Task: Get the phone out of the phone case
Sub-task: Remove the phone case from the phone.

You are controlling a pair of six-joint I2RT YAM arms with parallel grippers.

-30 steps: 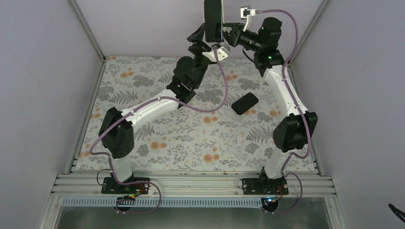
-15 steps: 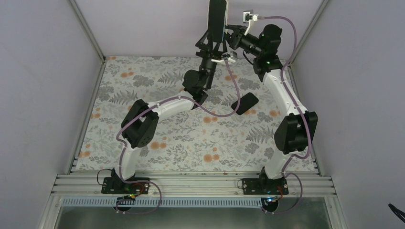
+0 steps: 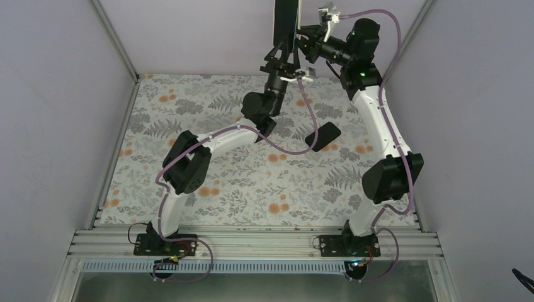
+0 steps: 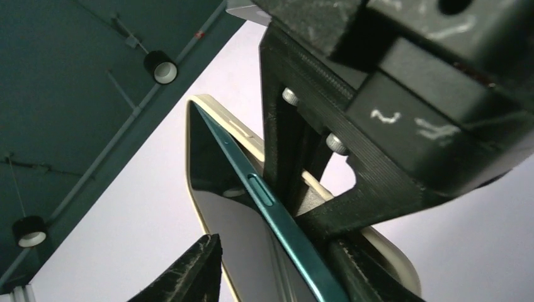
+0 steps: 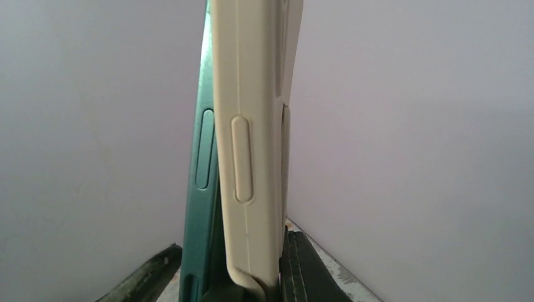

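Observation:
The spot on the floral cloth beside the black slab is below and back of the case, so the robot's right gripper will next move down and back onto it and let go of the case.
The phone (image 3: 284, 19) is held upright high above the table's far edge. In the right wrist view its teal edge (image 5: 201, 182) stands peeled away from the cream phone case (image 5: 252, 126). My right gripper (image 3: 303, 33) comes in from the right and is shut on the case's lower edge (image 5: 267, 280). My left gripper (image 3: 284, 51) reaches up from below. Its jaws straddle the phone (image 4: 277, 264), narrowed but open. One fingertip (image 4: 192, 270) sits just off the dark screen (image 4: 233, 239); the other (image 4: 362, 274) is behind, by the case back (image 4: 393, 261).
A black flat slab (image 3: 323, 136) lies on the floral table cloth (image 3: 208, 176), right of centre. Pale walls enclose the table on three sides, and a metal rail (image 3: 252, 242) runs along the near edge by the arm bases.
The left arm swung in under the phone and its jaws narrowed from wide open around it. The right arm lifted phone and case slightly higher.

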